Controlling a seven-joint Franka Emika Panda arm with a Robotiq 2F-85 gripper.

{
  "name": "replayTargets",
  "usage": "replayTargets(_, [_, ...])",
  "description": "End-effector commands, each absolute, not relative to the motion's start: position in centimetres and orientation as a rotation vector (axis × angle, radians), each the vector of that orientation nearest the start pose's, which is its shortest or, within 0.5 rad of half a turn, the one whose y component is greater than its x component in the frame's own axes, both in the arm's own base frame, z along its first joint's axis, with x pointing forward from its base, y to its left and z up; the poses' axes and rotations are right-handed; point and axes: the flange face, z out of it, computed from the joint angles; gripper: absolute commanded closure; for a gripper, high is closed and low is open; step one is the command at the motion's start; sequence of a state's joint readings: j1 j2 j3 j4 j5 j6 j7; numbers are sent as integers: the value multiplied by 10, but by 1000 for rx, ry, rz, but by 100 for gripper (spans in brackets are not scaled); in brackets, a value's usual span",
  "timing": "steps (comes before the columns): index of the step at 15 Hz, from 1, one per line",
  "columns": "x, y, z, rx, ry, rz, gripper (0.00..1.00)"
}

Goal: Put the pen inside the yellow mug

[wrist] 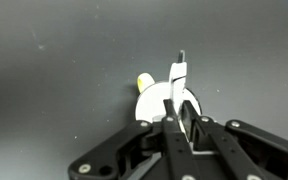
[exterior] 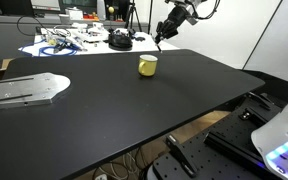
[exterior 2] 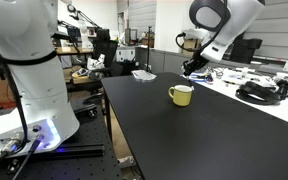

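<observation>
The robot's gripper will next move across toward the yellow mug, over the mug's opening [wrist: 159, 103], and let go of the pen [wrist: 179, 75] there, because the pen still hangs apart from the mug.
The yellow mug [exterior: 147, 65] stands upright on the black table, also seen in an exterior view [exterior 2: 181, 95]. In the wrist view it shows from above as a pale round opening [wrist: 154, 100] with a yellow handle, right under the jaws. My gripper [wrist: 181, 125] is shut on the pen [wrist: 179, 75], a slim whitish stick with a dark tip that points down over the mug's mouth. In both exterior views the gripper [exterior: 162, 38] [exterior 2: 189, 68] hangs above and slightly behind the mug, apart from it.
The black table [exterior: 134, 110] has a grey metal plate [exterior: 24, 90] at one end. Cables and a dark round object [exterior: 119, 40] lie on the white table behind. A white robot base [exterior 2: 30, 127] stands beside the table.
</observation>
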State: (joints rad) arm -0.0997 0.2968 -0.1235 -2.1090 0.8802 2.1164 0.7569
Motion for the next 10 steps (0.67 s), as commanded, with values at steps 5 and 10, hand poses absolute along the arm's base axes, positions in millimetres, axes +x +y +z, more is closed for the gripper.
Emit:
replayTargets(5, [566,-54,249,-1684,1800,634,97])
replayTargets(10, [564,-66,243,-1702,1797,607,62])
